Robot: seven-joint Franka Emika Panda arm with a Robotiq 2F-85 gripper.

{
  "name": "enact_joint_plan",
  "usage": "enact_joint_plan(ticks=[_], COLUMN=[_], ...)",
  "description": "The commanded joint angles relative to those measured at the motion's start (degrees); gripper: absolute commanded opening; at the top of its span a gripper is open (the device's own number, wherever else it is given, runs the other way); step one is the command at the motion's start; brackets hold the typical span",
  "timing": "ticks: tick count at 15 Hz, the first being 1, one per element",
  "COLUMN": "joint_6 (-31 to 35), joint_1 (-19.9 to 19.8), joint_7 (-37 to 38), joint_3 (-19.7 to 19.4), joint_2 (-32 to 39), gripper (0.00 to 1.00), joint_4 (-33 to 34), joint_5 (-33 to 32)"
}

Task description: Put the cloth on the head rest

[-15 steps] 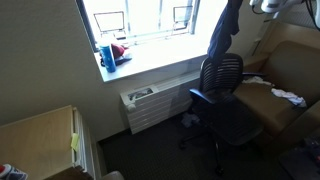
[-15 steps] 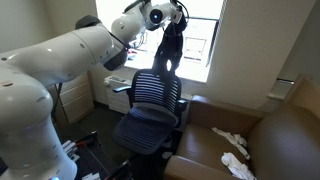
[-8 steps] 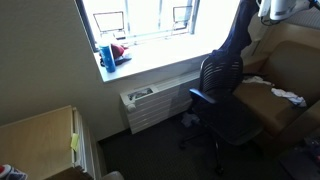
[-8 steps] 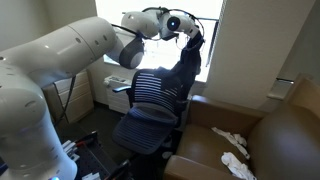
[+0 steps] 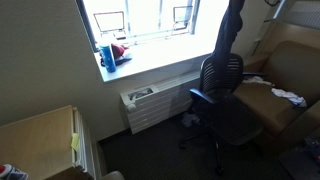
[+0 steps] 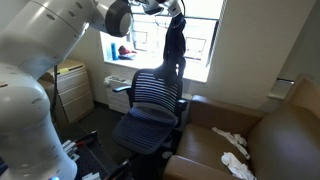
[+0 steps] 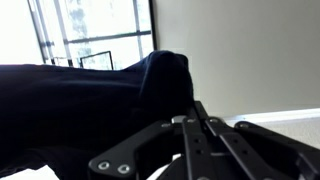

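Observation:
Next, my gripper rises slightly, shifts over the back's middle and releases the cloth, since the cloth hangs at the sofa-side end of the chair's back.
A dark blue cloth hangs straight down from my gripper in both exterior views. Its lower end reaches the top of the black mesh office chair's back, on the window side. My gripper is at the top edge of the picture, above the chair. In the wrist view the gripper fingers are closed together on the cloth, which fills the left side.
A brown sofa with white rags stands beside the chair. A window sill holds a blue cup. A radiator is under the window. A wooden cabinet is at the near left.
The arm swung the cloth sideways over the chair, then rose. The cloth now hangs vertically again and the gripper is higher, at the frame's top.

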Motion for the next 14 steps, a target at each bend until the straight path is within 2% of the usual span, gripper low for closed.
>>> enact_joint_plan(ticks=[1,3,4,5,7,8,9,14], joint_6=[-5.1,-9.4,-9.9,-8.2,-8.8,-8.8,-8.8,-8.8], joint_1=[2.3,8.1,10.1,7.7,8.9,8.8,8.7,8.8], joint_7=[11.3,21.1,26.0,20.0,24.8,25.2,25.3,25.3], joint_3=[-6.2,-16.7,-20.9,-14.4,-18.1,-18.6,-18.8,-18.8], joint_2=[-13.4,-18.7,-20.0,-13.6,-16.9,-17.7,-18.0,-18.0], gripper=[0.01,0.01,0.28,0.04,0.17,0.25,0.28,0.28], joint_4=[-13.5,-18.1,-20.6,-11.6,-15.8,-16.8,-17.4,-18.1], joint_5=[5.7,6.2,1.9,2.5,1.2,1.1,1.1,1.1])
